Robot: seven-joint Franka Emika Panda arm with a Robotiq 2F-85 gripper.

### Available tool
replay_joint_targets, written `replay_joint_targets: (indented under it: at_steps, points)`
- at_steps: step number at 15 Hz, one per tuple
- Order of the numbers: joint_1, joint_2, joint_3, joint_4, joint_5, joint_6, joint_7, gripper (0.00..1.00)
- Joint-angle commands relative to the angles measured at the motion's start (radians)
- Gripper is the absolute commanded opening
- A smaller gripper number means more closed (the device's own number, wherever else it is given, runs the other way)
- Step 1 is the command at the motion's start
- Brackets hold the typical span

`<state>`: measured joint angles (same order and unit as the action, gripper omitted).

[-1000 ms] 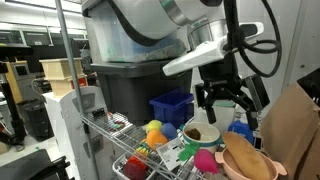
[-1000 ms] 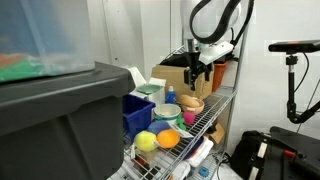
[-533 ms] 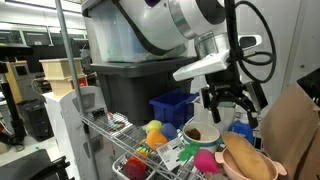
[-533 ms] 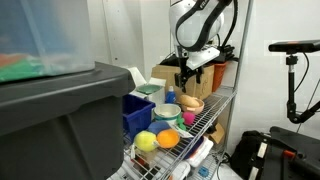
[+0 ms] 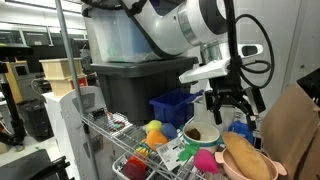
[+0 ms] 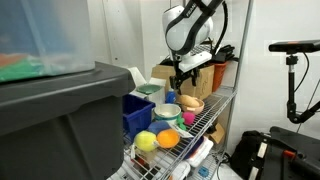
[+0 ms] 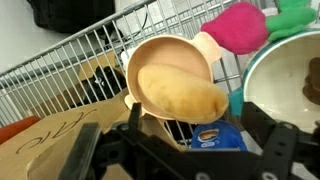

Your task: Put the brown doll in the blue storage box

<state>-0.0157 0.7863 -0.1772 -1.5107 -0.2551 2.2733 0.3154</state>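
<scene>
I will lower my open gripper next around the brown toy bread loaf's end by the blue cap (image 5: 235, 141) (image 7: 211, 103), because that end is below my gripper and sticks out over the bowl's rim.
The brown toy bread loaf (image 7: 180, 92) lies on its side in a shallow pinkish-tan bowl (image 7: 150, 52) on the wire shelf; in an exterior view the loaf (image 5: 247, 162) sits at the lower right. My gripper (image 7: 185, 152) hangs open just above it, dark fingers (image 7: 284, 150) spread wide with nothing between them. In both exterior views the gripper (image 5: 229, 104) (image 6: 181, 83) hovers over the shelf beside the bowl (image 6: 190, 103). The blue storage box (image 5: 172, 106) (image 6: 136, 113) stands further along the shelf, next to the big tote.
A large dark grey tote (image 5: 120, 82) fills the shelf behind the box. A white cup with brown filling (image 5: 200, 132), yellow and orange toys (image 6: 150, 141), a pink plush (image 7: 240, 25) and a blue bottle (image 7: 208, 135) crowd the wire shelf (image 7: 70, 65).
The arm has swung sideways and a little lower over the shelf, bringing the open gripper closer above the bowl with the toy bread loaf. The objects have not moved.
</scene>
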Motion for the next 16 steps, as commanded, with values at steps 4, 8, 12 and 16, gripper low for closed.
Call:
replay_joint_targets:
  at_steps: [4,8,12,16]
  points:
    - [-0.018,0.088,-0.011,0.104,0.035,-0.040,-0.022,1.00]
    - [-0.014,0.126,-0.013,0.124,0.037,-0.041,-0.015,1.00]
    - [-0.007,0.155,-0.013,0.137,0.041,-0.043,-0.009,1.00]
    - [-0.002,0.186,-0.016,0.153,0.046,-0.044,-0.001,1.00]
